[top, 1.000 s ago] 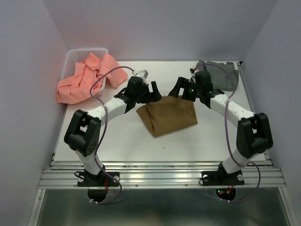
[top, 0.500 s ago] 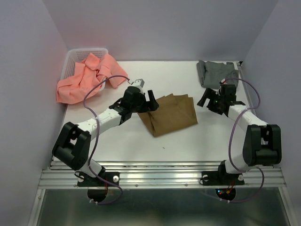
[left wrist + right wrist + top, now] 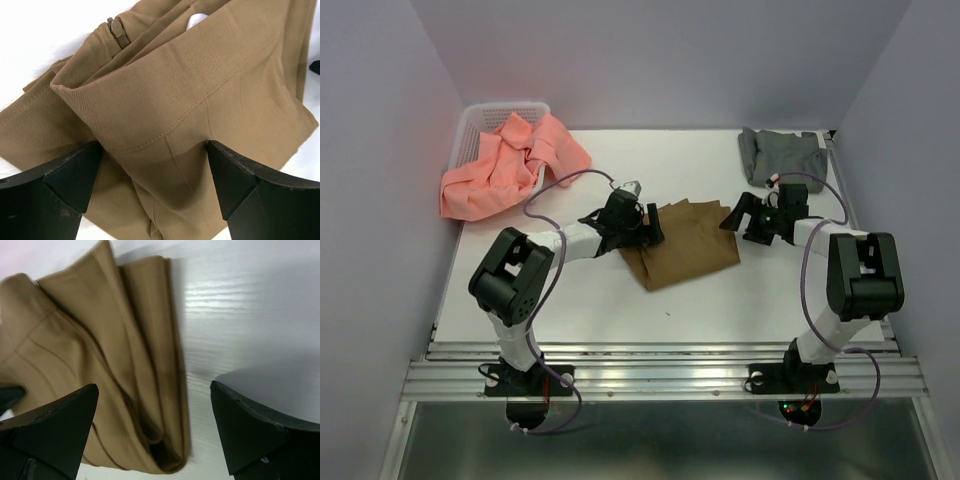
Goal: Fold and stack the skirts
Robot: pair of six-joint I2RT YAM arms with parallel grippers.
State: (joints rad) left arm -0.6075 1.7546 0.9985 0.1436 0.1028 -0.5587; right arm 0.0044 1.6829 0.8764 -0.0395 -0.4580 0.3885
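Note:
I should next move my right gripper down and to the left in the top view, to the skirt's raised fold [image 3: 713, 228] [image 3: 98, 367] below it, because one finger is over bare table.
The tan-brown pleated skirt [image 3: 685, 248] lies folded in the middle of the table. My left gripper [image 3: 650, 228] is open over its left corner; in the left wrist view the waistband [image 3: 165, 90] bulges up between the fingers [image 3: 65, 185], my left gripper [image 3: 152, 155] straddling it without closing. My right gripper [image 3: 732, 218] is open at the skirt's far right corner; the right wrist view shows the pleated edge [image 3: 125, 365] inside my right gripper [image 3: 154, 390]. The salmon-pink skirt [image 3: 505, 165] is crumpled at the far left. The grey skirt [image 3: 780, 155] lies at the far right.
A white lattice basket [image 3: 480, 118] stands in the far left corner, with the pink skirt spilling out of it onto the table. Walls close in the table on the left, back and right.
The right gripper swung out to the right, then came back left to the tan skirt's far right corner. The left gripper slid right onto the skirt's left corner. Both stayed open.

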